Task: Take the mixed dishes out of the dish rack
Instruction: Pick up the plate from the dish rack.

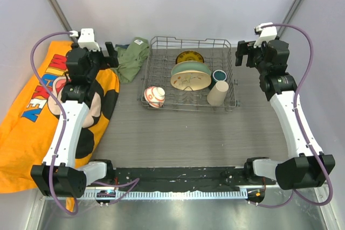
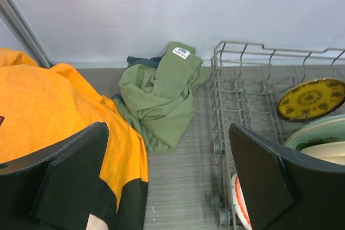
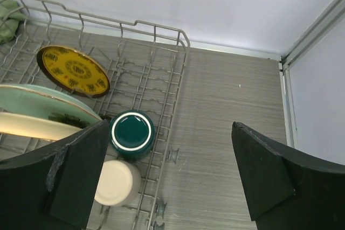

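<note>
The cream plate's mug-side rim (image 1: 208, 81) is below my right gripper and to its left in the top view, so my right gripper should turn and move down onto it across the dish rack (image 1: 188, 38).
The grey wire dish rack (image 1: 188, 38) stands at the back middle of the table. It holds a small yellow patterned plate (image 1: 190, 57), a pale green plate (image 1: 190, 68), a cream painted plate (image 1: 190, 81), a dark teal mug (image 1: 219, 76), a beige cup (image 1: 217, 93) and a red-orange patterned bowl (image 1: 154, 96). My left gripper (image 1: 110, 55) is open and empty, left of the rack (image 2: 226, 87), with the bowl (image 2: 240, 200) beside its right finger. My right gripper (image 1: 241, 54) is open and empty above the rack's right edge (image 3: 156, 25), near the mug (image 3: 131, 134) and cup (image 3: 117, 182).
An orange printed cloth (image 1: 32, 111) covers the table's left side. A crumpled green cloth (image 1: 131, 57) lies against the rack's left rear corner and also shows in the left wrist view (image 2: 159, 95). White walls close the back and sides.
</note>
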